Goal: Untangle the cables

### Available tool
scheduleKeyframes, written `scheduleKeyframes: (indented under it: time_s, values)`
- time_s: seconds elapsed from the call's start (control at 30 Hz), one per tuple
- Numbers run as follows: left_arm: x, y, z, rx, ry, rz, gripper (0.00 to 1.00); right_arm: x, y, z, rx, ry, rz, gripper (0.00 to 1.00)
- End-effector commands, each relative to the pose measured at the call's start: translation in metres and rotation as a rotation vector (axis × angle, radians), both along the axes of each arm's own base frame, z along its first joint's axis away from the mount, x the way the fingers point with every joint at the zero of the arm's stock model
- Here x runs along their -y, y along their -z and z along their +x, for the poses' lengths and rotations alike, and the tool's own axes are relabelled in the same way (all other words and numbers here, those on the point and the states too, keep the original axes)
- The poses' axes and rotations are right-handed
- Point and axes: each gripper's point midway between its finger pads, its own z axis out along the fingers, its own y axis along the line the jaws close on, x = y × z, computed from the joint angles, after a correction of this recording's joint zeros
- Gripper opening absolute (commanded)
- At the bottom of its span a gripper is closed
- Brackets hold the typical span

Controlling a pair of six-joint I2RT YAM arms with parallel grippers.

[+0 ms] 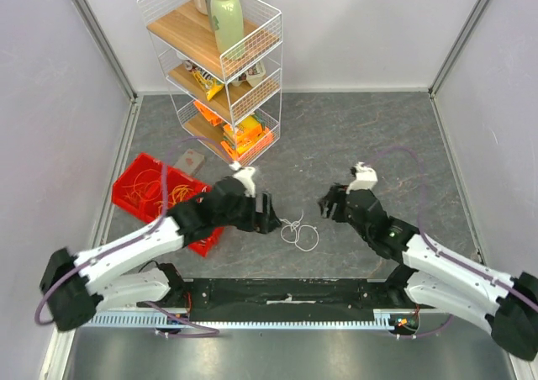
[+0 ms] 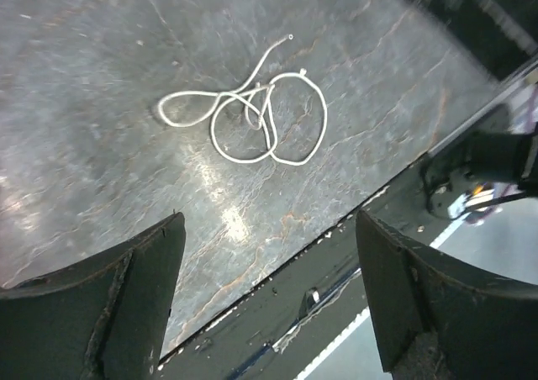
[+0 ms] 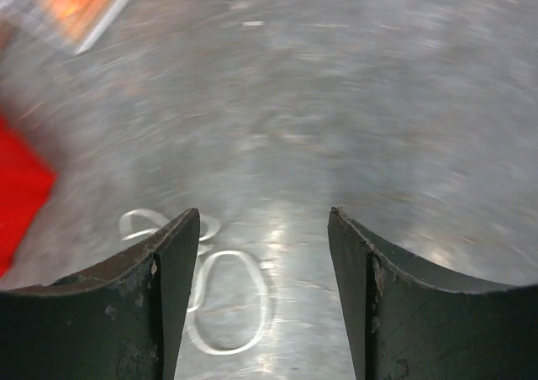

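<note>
My left gripper lowers across onto the cable's crossing parts beside its narrow loop (image 1: 291, 226) (image 2: 229, 98) next, as they lie below it and to its right in the top view.
A thin white cable (image 1: 292, 227) lies in loose loops on the dark grey table between my two grippers. In the left wrist view it (image 2: 252, 90) lies flat ahead of the fingers, with two loops and a free end. In the right wrist view one loop (image 3: 266, 304) shows low between the fingers. More cables, orange and pale yellow (image 1: 153, 188), lie heaped in a red bin. My left gripper (image 1: 271, 216) (image 2: 269, 229) is open and empty just left of the white cable. My right gripper (image 1: 326, 205) (image 3: 263, 220) is open and empty to its right.
The red bin (image 1: 126, 202) stands at the left, partly under my left arm. A white wire shelf (image 1: 252, 102) with a green bottle (image 1: 225, 18) and orange packets stands at the back. A small brownish flat object (image 1: 192, 160) lies beside the bin. The black base rail (image 1: 286, 292) runs along the near edge.
</note>
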Motion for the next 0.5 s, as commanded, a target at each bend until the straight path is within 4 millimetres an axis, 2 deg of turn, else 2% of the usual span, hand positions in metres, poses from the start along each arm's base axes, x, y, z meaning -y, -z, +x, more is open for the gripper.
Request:
scheduleKeyframes:
  time_s: [0.0,0.07,0.17,0.27,0.47]
  values:
    - [0.035,0.023,0.02,0.007,0.04,0.142,0.88,0.077,0.037,-0.003,-0.083,0.347,-0.025,0.7]
    - [0.046,0.045,0.021,-0.056,0.104,0.225,0.88,0.081,0.029,-0.005,-0.046,0.356,0.029,0.68]
    - [0.058,0.07,0.029,-0.05,0.148,0.363,0.89,0.085,0.02,-0.006,0.005,0.35,0.047,0.67]
    - [0.072,0.081,0.035,-0.044,0.185,0.399,0.91,0.087,0.014,-0.007,0.029,0.331,0.027,0.67]
    - [0.101,0.104,0.022,-0.066,0.283,0.42,0.94,0.088,0.018,-0.008,0.017,0.318,-0.004,0.67]
